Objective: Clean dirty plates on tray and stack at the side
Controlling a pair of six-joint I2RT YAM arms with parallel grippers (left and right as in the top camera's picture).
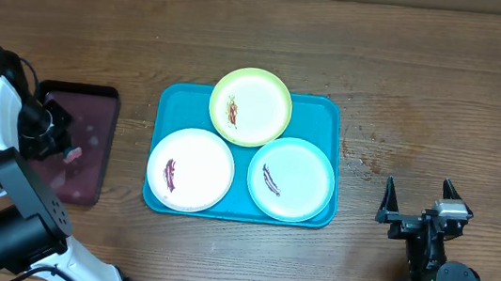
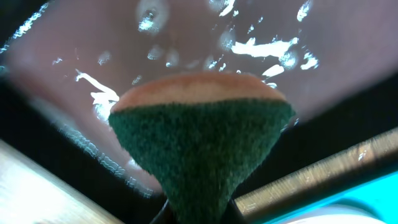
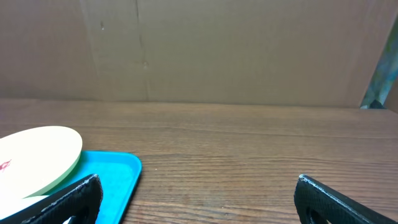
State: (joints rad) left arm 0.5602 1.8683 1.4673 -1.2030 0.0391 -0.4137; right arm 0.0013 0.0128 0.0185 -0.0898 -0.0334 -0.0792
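The robot's left gripper should move up, across and down onto the white plate (image 1: 190, 169), which is to its right in the overhead view, and let go of the sponge beside the dirty smear.
Three plates lie on the turquoise tray (image 1: 168, 103): a lime-green-rimmed plate (image 1: 251, 106) at the back, a white plate (image 1: 190, 169) front left and a light-blue-rimmed plate (image 1: 291, 179) front right. Each has a dark reddish smear. My left gripper (image 1: 62, 138) is left of the tray, shut on a sponge (image 2: 199, 149) with a green scouring face, held over a dark maroon tray (image 1: 85, 178). My right gripper (image 1: 419, 199) is open and empty above the table right of the turquoise tray. The right wrist view shows the lime plate (image 3: 37, 155) and the tray corner (image 3: 118, 174).
The maroon tray (image 2: 186, 37) looks wet, with bright droplets. A strip of wooden table lies between it and the turquoise tray (image 2: 373, 199). A cardboard wall (image 3: 199, 50) stands behind the table.
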